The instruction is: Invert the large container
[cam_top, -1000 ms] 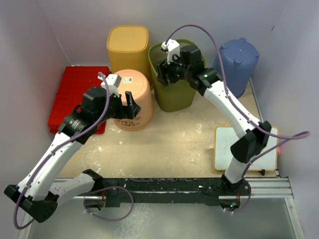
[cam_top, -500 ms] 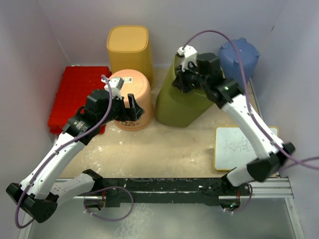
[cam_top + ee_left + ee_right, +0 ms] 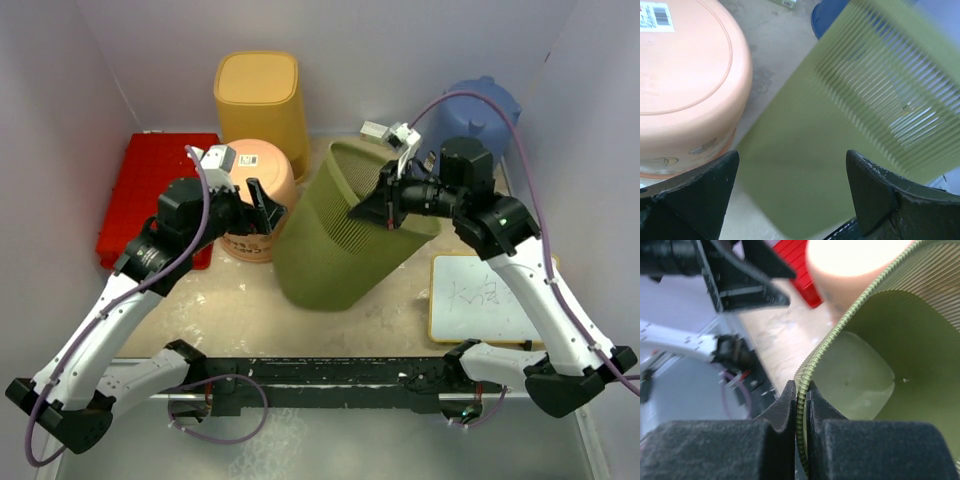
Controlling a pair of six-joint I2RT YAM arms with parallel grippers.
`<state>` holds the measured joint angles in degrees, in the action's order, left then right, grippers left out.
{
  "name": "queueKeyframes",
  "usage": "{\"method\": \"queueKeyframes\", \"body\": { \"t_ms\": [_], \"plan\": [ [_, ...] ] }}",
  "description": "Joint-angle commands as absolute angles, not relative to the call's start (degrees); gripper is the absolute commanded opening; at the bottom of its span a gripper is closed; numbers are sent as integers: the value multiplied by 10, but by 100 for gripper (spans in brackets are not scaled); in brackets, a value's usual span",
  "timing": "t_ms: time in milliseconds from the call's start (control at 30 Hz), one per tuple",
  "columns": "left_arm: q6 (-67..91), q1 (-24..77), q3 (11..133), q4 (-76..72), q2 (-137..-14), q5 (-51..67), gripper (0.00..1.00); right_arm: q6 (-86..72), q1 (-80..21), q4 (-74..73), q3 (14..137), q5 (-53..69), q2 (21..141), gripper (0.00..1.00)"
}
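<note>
My right gripper lowers the bin's rim toward the tabletop (image 3: 414,272) beside the whiteboard next, laying the bin on its side, then releases it, since the bin's opening is still raised.
The large container (image 3: 335,235) is an olive-green ribbed bin. It is tipped over towards the right, its base low near the table's middle and its open mouth raised at the right. My right gripper (image 3: 388,205) is shut on the bin's rim; in the right wrist view the ribbed rim (image 3: 840,330) runs between the closed jaws of that gripper (image 3: 800,390), and the bin's inside (image 3: 880,360) shows. My left gripper (image 3: 262,208) stands open just left of the bin, with the bin's side wall (image 3: 840,125) in front of the left gripper (image 3: 792,160) and nothing between its jaws.
An upside-down peach tub (image 3: 262,160) stands right beside the left gripper, also in the left wrist view (image 3: 685,75). At the back are a yellow bin (image 3: 258,90) and a blue container (image 3: 480,105). A red box (image 3: 150,185) lies at the left, a whiteboard (image 3: 480,300) at the right.
The right gripper closed on the green bin's rim and pulled right and forward, tipping the bin from upright to strongly tilted. The left gripper stayed open by the peach tub.
</note>
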<state>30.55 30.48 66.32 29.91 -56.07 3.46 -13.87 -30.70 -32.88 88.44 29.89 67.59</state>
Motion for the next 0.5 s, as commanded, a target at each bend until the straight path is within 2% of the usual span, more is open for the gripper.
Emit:
{"method": "queueKeyframes", "body": {
  "t_ms": [0,233,333,400,467],
  "plan": [
    [317,302,689,269,-527,1,85,-225,-305,-215,835,503,652,0],
    [327,303,672,273,-511,0,85,-303,-240,-124,709,607,657,0],
    [329,302,668,277,-506,4,85,-270,-195,-149,679,612,672,0],
    [327,302,666,283,-501,4,85,-185,-184,-243,693,560,688,0],
    [327,303,658,282,-495,4,85,-116,-184,-334,716,389,707,4]
  ]
}}
